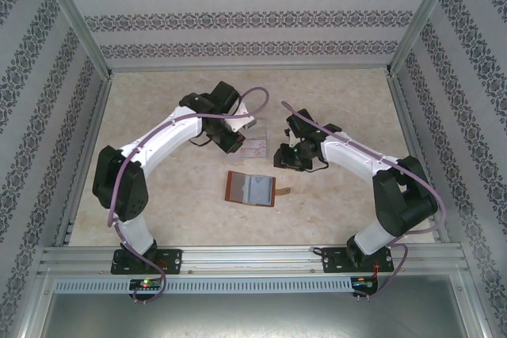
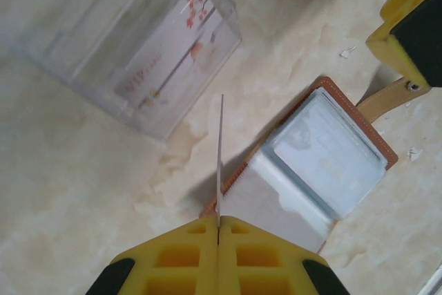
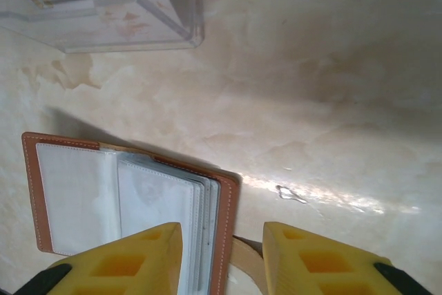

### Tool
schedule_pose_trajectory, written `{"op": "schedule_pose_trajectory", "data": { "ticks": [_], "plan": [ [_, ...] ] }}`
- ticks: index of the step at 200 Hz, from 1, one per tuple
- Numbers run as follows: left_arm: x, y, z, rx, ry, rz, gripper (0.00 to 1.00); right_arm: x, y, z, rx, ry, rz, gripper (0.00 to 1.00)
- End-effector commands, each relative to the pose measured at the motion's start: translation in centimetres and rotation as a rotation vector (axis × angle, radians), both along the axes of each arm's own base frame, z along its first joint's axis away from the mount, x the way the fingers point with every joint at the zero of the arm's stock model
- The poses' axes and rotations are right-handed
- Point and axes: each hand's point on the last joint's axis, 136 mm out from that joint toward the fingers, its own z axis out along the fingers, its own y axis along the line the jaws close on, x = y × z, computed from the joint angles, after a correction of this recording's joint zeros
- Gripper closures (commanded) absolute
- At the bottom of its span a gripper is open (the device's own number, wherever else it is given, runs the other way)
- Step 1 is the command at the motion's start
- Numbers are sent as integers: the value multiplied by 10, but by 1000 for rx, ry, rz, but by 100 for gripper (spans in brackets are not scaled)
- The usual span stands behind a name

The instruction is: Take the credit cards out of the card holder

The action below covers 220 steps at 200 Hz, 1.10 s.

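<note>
My left gripper will move outward, turning square to the tray, then lower the card inside and release it. The tray is outward and below the card.
The card holder [image 1: 250,188] lies open on the table, reddish-brown leather with grey-blue pockets [image 2: 324,164] and a brown strap tab [image 1: 283,191]. My left gripper [image 2: 219,222] is shut on a thin pale credit card [image 2: 220,157], seen edge-on and held upright above the table between the holder and a clear tray. It hovers by the tray in the top view [image 1: 236,142]. My right gripper [image 3: 222,240] is open over the card holder's right edge [image 3: 226,226] and strap, touching nothing. It is just right of the tray in the top view [image 1: 287,157].
The clear plastic tray [image 2: 90,25] stands just beyond the card holder, with a pale card with red print [image 2: 173,53] inside it. The tray's corner [image 3: 166,12] is also in the right wrist view. Patterned walls and metal rails enclose the beige table [image 1: 158,180].
</note>
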Motion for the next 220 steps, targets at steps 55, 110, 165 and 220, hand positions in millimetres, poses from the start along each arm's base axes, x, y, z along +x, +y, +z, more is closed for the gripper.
{"op": "schedule_pose_trajectory", "data": {
  "ticks": [55,110,165,220],
  "plan": [
    [27,-19,15,100,-42,-426,100,2,-38,20,-41,-53,-49,62],
    [47,-26,2,186,-40,-555,100,1,-62,23,-35,-55,-98,61],
    [52,-41,-18,186,-41,-632,100,-3,-70,15,-30,-33,-117,61],
    [57,-44,-43,199,-14,-638,100,-3,-72,8,-28,-18,-123,61]
  ]
}}
